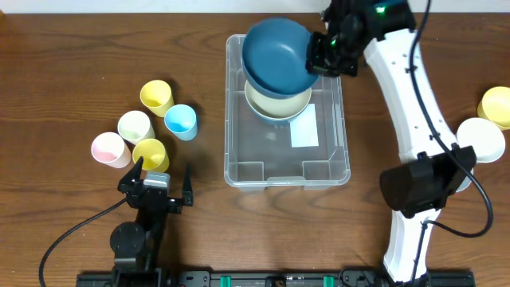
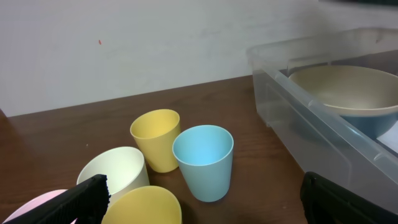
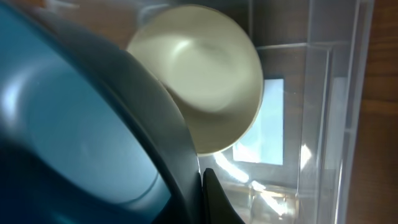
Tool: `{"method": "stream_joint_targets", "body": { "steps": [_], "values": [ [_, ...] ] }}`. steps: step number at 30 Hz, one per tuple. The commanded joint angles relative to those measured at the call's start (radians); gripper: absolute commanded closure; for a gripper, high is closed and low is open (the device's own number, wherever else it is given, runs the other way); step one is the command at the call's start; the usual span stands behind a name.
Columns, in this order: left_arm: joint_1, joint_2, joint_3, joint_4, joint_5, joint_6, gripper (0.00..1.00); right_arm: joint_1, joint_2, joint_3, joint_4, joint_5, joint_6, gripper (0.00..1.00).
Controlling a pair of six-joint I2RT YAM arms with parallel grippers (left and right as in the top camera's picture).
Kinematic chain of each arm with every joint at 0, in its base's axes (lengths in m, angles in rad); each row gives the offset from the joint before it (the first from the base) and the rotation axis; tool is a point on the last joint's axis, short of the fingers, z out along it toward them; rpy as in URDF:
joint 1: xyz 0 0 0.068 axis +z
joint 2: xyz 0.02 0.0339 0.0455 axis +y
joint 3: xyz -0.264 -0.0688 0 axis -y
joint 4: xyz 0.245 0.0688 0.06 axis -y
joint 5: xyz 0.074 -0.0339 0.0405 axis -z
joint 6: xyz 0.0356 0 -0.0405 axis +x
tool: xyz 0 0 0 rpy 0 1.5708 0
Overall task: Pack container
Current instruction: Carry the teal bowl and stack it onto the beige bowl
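Observation:
I will next use my right gripper to carry the dark blue bowl (image 1: 275, 56) down inside the cream bowl (image 1: 279, 105), which is empty at the far end of the container.
The clear plastic container (image 1: 343, 151) stands mid-table with a white label (image 1: 304, 127) on its base. A cream bowl (image 1: 279, 105) sits inside it at the far end, over a blue bowl whose side shows through the wall in the left wrist view (image 2: 379, 124). My right gripper (image 1: 319, 54) is shut on the rim of a dark blue bowl (image 1: 275, 56) and holds it above the cream bowl. In the right wrist view the dark blue bowl (image 3: 74, 137) fills the left, with the cream bowl (image 3: 199, 87) below. My left gripper (image 1: 163, 179) is open and empty near the cups.
Left of the container stand a yellow cup (image 1: 156, 96), a light blue cup (image 1: 181, 121), a cream cup (image 1: 135, 126), a pink cup (image 1: 109, 149) and another yellow cup (image 1: 151, 153). At the right edge are a yellow cup (image 1: 496, 105) and a white cup (image 1: 480, 139).

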Motion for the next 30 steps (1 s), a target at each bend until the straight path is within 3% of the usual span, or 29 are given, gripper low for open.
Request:
{"method": "stream_joint_targets", "body": {
  "steps": [1,13,20,25,28,30],
  "values": [
    [0.005,-0.005,-0.019,-0.031,0.014,0.01,0.02,0.002,-0.004,-0.084,0.045,0.04,0.037,0.98],
    [0.005,-0.005,-0.019,-0.031,0.014,0.01,0.02,0.002,-0.004,-0.295,0.261,0.018,0.049,0.91],
    [0.005,-0.005,-0.019,-0.031,0.014,0.01,0.02,0.002,-0.004,-0.347,0.303,0.018,0.055,0.48],
    [0.005,-0.005,-0.019,-0.031,0.014,0.01,0.02,0.0,-0.007,-0.331,0.317,0.018,0.042,0.44],
    [0.005,-0.005,-0.019,-0.031,0.014,0.01,0.02,-0.009,-0.007,-0.229,0.274,0.018,-0.016,0.41],
    [0.005,-0.005,-0.019,-0.031,0.014,0.01,0.02,-0.019,-0.007,-0.132,0.212,0.022,-0.067,0.3]
  ]
}}
